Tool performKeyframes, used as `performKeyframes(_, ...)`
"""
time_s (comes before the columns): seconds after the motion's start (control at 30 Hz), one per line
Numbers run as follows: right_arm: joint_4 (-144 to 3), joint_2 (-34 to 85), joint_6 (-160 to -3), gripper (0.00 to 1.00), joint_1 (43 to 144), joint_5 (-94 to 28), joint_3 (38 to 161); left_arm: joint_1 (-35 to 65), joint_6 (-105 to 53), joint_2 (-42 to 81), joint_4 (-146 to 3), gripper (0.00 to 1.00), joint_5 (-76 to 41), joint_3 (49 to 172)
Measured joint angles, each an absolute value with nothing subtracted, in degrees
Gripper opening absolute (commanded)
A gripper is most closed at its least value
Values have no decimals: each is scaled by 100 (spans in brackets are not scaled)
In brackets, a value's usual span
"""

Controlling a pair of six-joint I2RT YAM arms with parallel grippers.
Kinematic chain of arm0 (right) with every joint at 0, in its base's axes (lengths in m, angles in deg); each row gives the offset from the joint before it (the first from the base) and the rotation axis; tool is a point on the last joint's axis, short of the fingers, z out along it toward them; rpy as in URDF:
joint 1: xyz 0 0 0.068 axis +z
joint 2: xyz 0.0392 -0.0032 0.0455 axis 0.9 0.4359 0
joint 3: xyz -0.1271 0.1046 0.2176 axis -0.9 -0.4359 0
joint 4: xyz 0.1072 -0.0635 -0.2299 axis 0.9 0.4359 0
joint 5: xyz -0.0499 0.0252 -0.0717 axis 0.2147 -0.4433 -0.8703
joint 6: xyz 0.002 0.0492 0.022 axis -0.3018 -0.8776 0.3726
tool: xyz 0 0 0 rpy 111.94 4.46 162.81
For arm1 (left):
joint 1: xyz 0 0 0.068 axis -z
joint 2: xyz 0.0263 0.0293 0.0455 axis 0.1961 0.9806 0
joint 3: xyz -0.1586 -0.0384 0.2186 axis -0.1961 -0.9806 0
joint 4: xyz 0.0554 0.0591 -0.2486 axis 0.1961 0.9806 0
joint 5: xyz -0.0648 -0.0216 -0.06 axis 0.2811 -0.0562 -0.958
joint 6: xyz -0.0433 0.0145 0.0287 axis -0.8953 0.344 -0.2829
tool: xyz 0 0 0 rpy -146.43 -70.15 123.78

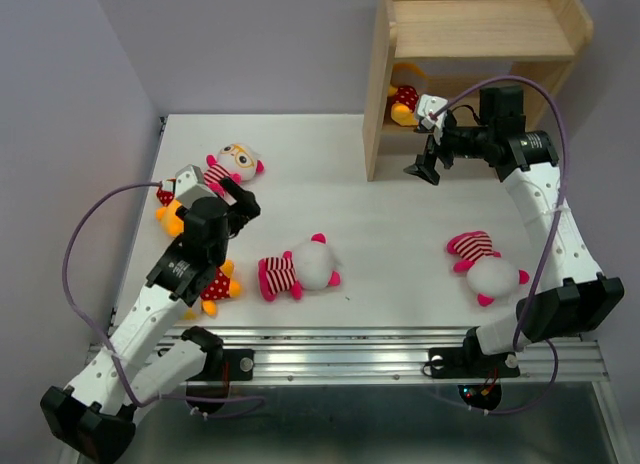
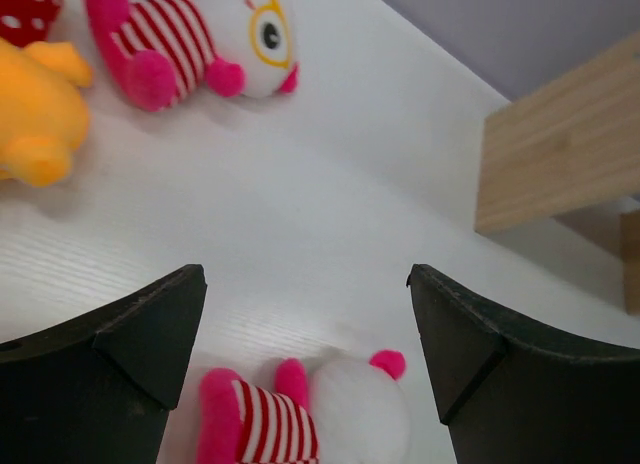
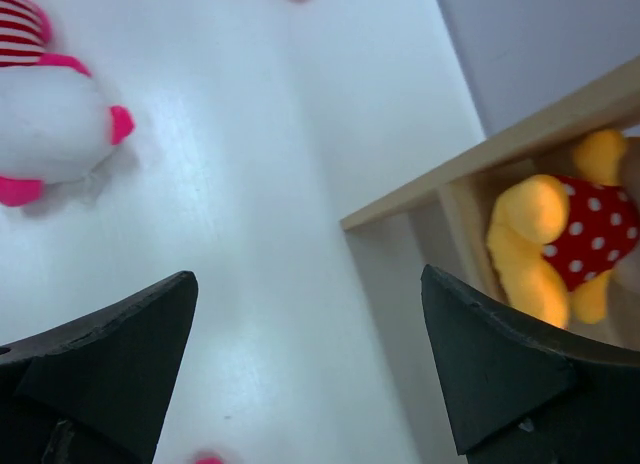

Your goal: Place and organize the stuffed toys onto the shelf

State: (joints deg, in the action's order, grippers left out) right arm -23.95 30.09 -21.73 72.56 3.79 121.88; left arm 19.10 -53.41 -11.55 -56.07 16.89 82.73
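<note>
Next I will lower my left gripper toward the left in the top view, onto the head of the yellow toy [image 1: 171, 220] [image 2: 38, 109] near the wall, because the toy still lies unshelved.
The wooden shelf [image 1: 480, 29] stands at the back right. One yellow toy in a red dotted outfit [image 1: 403, 102] lies on its lower tier, also in the right wrist view [image 3: 560, 234]. My right gripper [image 1: 425, 170] is open and empty just in front of that tier [image 3: 305, 334]. My left gripper [image 1: 245, 204] is open and empty above the table [image 2: 305, 324], behind and left of a striped toy [image 2: 310, 414] lying mid-table [image 1: 300, 267]. A striped toy with yellow glasses [image 1: 235, 166] and a yellow toy [image 1: 170, 209] lie at the left. Another yellow toy [image 1: 218, 284] is partly hidden under my left arm. A third striped toy [image 1: 487, 266] lies at the right.
The shelf's left side panel [image 1: 378, 94] stands between the table's middle and the lower tier; it also shows in the left wrist view [image 2: 560, 144]. A grey wall borders the table's left and back. The metal rail [image 1: 350, 349] runs along the near edge.
</note>
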Motion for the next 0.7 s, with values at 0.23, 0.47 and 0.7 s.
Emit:
performKeyframes(0.23, -1903, 2309, -2191, 97, 7304, 650, 11058, -218, -5099, -488, -5351, 92, 1328, 8358)
performKeyframes(0.47, -1840, 2252, -2217, 97, 7304, 960, 10289, -2000, -5387, 779, -5406, 92, 775, 8594)
performKeyframes(0.7, -1879, 2233, -2285, 97, 7304, 1076, 9985, -2352, -5571, 2172, -5454, 83, 334, 9057)
